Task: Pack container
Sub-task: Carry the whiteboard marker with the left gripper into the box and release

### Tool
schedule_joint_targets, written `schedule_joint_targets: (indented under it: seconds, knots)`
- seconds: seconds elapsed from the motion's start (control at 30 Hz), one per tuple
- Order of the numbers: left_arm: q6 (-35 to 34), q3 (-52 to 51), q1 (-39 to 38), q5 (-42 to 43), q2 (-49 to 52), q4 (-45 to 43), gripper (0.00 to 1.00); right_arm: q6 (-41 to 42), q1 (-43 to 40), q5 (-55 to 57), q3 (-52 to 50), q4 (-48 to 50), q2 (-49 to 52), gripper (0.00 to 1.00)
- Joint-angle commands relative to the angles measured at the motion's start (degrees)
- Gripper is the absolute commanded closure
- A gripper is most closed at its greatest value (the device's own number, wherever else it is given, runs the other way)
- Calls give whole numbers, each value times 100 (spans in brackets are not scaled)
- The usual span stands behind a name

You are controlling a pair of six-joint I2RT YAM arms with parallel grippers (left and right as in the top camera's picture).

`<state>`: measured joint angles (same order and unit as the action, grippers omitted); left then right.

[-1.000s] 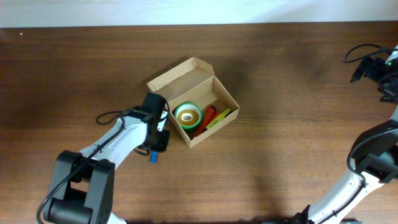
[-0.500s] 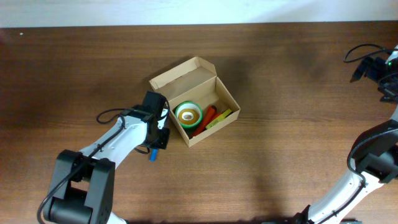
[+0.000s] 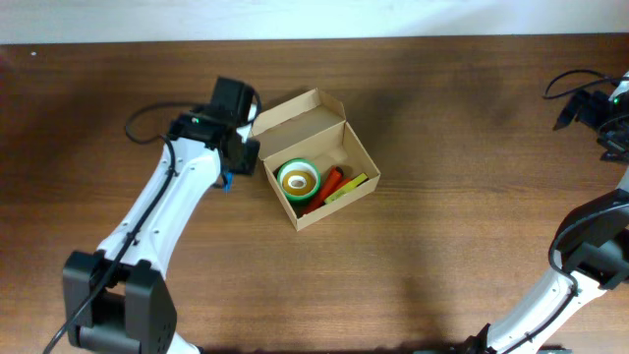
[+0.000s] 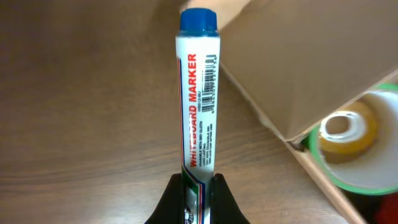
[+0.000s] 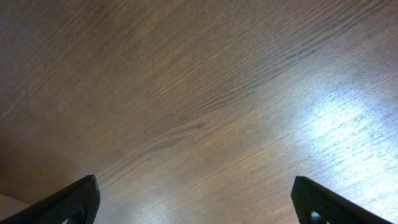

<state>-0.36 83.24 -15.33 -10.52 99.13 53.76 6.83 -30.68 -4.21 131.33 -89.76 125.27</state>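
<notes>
The box is open and the marker in my left gripper is still outside it, so I will swing my left gripper to the right in the overhead view and down to the red and yellow items in the box.
The tan cardboard container (image 3: 313, 116) sits open at the table's middle, flap lid raised at its back left. Inside lie a green tape roll (image 3: 297, 178), a red item (image 3: 327, 183) and a yellow item (image 3: 354, 184). My left gripper (image 3: 228, 165) is shut on a white whiteboard marker with a blue cap (image 4: 198, 93), held just left of the box. In the left wrist view the box wall (image 4: 311, 68) and the tape roll (image 4: 354, 140) lie to the marker's right. My right gripper (image 5: 199, 202) is open and empty over bare table at the far right (image 3: 600, 113).
Black cables trail from both arms (image 3: 147, 120), (image 3: 565, 84). The table's back edge meets a white wall (image 3: 314, 20).
My left gripper has risen and moved back along the box's left side, carrying the marker from the box's front-left corner to beside the lid. The right arm has not moved.
</notes>
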Motion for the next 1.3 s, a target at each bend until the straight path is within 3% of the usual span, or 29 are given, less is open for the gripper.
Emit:
schedule_joint_targets:
  seconds: [0.0,0.1,0.2,0.33,0.6,1.0,1.27]
  knots:
    - [586,717,4,-68,17,219,98,-42,-15,-11,-2,2,-214,1]
    - [2070,1495,-55,616,17,595,98,-44,-15,-11,-2,2,-214,1]
    - [2767,1904,-76,1233,28,793,98,-42,-15,-11,-2,2,-214,1]
    - [3458,1967,-507,1294,162,1272,99,-42,-15,-11,-2,2,-214,1]
    - [3469,1967,-1593,1451,879,1517,99,-44,-15,-11,-2,2,-214,1]
    - [3150,1880,-1836,1008,1572,855,98,-44,-15,-11,-2,2,-214,1]
    - [2546,1705,-1987,748,1899,555,98,-42,-15,-11,-2,2,-214,1]
